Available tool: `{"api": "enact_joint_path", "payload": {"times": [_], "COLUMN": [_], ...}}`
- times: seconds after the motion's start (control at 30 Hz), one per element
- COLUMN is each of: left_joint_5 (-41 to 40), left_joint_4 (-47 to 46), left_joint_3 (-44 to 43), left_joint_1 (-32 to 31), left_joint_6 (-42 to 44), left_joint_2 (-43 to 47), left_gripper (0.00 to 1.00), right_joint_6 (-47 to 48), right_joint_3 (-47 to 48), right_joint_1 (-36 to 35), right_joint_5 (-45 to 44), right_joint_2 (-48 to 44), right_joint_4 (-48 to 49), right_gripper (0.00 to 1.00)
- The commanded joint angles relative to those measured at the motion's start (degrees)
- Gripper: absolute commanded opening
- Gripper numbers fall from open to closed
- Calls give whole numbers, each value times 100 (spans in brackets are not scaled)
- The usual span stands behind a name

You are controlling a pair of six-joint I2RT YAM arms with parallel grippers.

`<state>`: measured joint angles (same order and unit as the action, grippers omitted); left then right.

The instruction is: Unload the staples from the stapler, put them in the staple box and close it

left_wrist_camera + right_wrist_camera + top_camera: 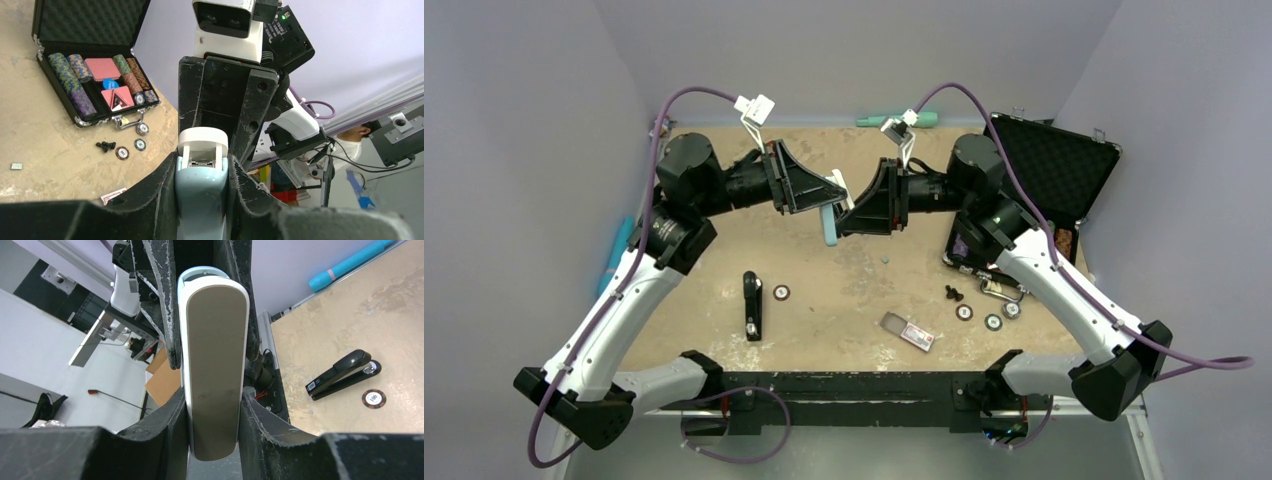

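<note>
I should move my left gripper down sideways and release its stapler, because bare table beyond the black one is below, to its left in the top view.
A slim black stapler (752, 305) lies shut on the table at the near left, untouched; it also shows in the right wrist view (342, 374). A second, light blue and white stapler (829, 225) hangs in the air above the table's middle, held from both sides. My left gripper (822, 197) is shut on its light blue body (201, 195), whose white end cap and metal hinge show past the fingers. My right gripper (852, 212) is shut on it from the opposite side, where its flat grey underside (214, 365) faces the camera.
An open black case (1064, 165) of poker chips stands at the right, also in the left wrist view (95, 30). Loose chips (964, 312), a black screw (953, 293), a card pack (908, 332) and one chip (781, 292) lie on the table. A teal marker (894, 119) lies at the back wall.
</note>
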<state>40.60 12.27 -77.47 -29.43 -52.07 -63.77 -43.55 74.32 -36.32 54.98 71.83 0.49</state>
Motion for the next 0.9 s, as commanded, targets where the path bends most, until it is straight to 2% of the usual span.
{"api": "enact_joint_path", "payload": {"times": [0.0,0.03,0.1,0.2,0.3,0.37,0.4,0.5,0.57,0.67,0.77,0.87], "left_joint_5": [-212,-245,-336,-453,-517,-543,-544,-536,-584,-889,-1543,-2088], "left_joint_4": [154,193,328,535,786,1031,1127,1304,1554,2304,3439,4142], "left_joint_3": [-208,-226,-271,-351,-449,-530,-558,-607,-724,-1033,-1461,-1592], "left_joint_1": [-5,-9,-7,-8,8,43,69,163,228,295,318,383], "left_joint_6": [-39,-42,-42,-27,51,134,170,211,288,518,714,655], "left_joint_2": [-56,-64,-61,-63,-90,-138,-148,-145,-177,-311,-600,-908], "left_gripper": [8,0,0,0,0,0,0,0,0,0,0,0], "right_joint_6": [37,48,99,222,306,324,359,648,935,1190,1256,1244], "right_joint_3": [227,224,231,239,278,305,335,567,816,1102,1205,1085], "right_joint_1": [-27,-25,-19,-18,-16,-12,-10,2,2,5,22,40], "right_joint_5": [132,143,174,169,-1,-133,-219,-677,-1371,-2258,-3121,-3531], "right_joint_2": [-91,-84,-74,-80,-152,-205,-225,-208,-145,-46,24,43], "right_joint_4": [285,278,239,101,-38,-205,-317,-920,-1764,-2589,-3236,-3607], "right_gripper": [0,0,4,46,75,82,89,94,96,96,96,95]}}
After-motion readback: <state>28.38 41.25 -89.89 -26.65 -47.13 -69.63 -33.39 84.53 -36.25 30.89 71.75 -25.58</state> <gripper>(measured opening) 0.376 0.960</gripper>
